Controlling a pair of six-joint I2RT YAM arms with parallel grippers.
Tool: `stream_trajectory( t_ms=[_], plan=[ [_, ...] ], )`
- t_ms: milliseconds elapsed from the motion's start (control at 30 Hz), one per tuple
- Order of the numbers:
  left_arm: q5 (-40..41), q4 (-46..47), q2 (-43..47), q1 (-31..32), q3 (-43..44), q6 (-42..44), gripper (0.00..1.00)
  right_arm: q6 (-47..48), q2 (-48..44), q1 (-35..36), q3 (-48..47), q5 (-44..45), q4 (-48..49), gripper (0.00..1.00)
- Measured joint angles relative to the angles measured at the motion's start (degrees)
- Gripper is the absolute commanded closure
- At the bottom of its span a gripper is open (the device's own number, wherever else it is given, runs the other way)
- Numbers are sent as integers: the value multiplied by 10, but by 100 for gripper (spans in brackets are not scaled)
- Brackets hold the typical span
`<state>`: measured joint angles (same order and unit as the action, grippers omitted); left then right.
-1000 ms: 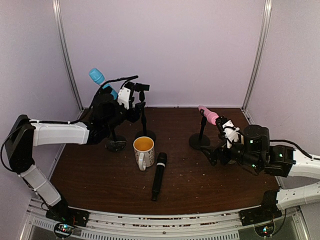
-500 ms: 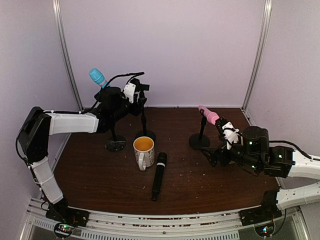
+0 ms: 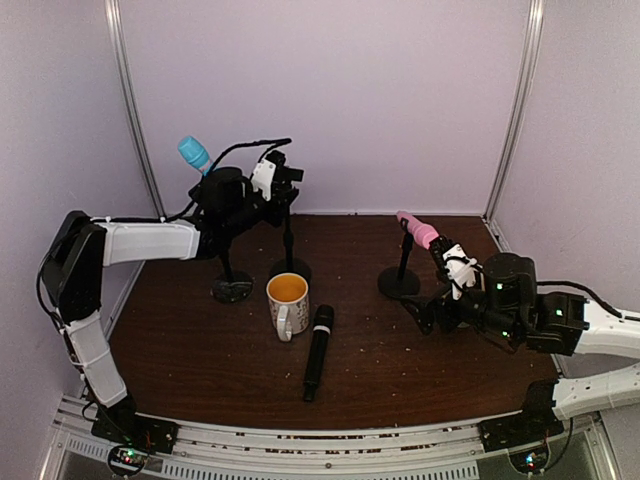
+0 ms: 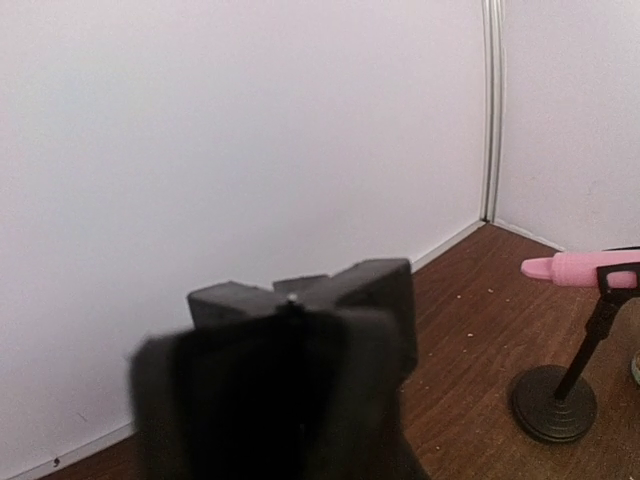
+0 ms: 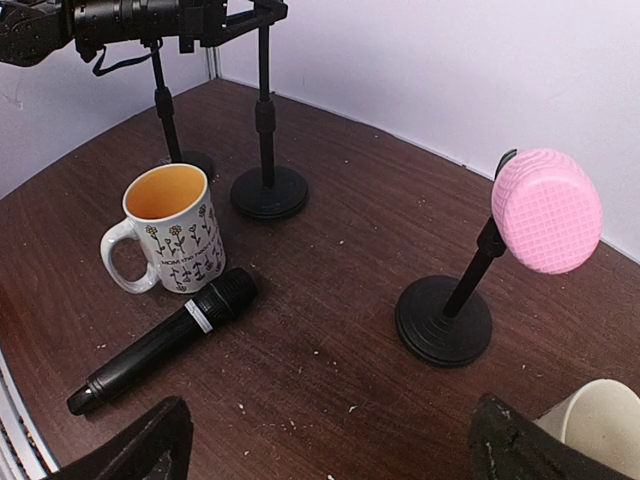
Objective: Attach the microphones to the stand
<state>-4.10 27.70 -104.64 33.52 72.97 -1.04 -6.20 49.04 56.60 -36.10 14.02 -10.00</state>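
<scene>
Bare tabletop beside the black microphone is back and to the right in the top view, so my left gripper goes there next to release the middle stand.
The light blue microphone sits in the left stand. The pink microphone sits in the right stand. On the table beside the mug lies the black microphone. The middle stand holds no microphone. My left gripper is up at that stand's clip, its fingers pressed together on it. Low near the right stand, my right gripper stands open and holds nothing.
A flowered white mug with an orange inside stands just left of the black microphone's head. A cream cup sits at the right wrist view's lower right corner. White walls close the back and both sides.
My left arm rose and reached right to the middle stand's clip, and its jaws closed. The right arm and the microphones have not moved.
</scene>
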Motion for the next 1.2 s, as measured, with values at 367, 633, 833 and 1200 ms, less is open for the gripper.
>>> stream_trajectory(
  t_ms=[367, 633, 833, 1200],
  plan=[
    [-87, -10, -2, -1, 19, -8, 99, 0, -7, 0, 0, 9, -5, 3],
    [-134, -23, 23, 27, 30, -18, 99, -5, -10, 0, 0, 11, -7, 3],
    [-176, -35, 64, 73, 30, -34, 100, -11, -17, 0, 0, 11, -9, 4],
    [-227, -39, 92, 168, 10, -54, 100, -32, -58, 0, 12, 10, -23, 10]
  ],
)
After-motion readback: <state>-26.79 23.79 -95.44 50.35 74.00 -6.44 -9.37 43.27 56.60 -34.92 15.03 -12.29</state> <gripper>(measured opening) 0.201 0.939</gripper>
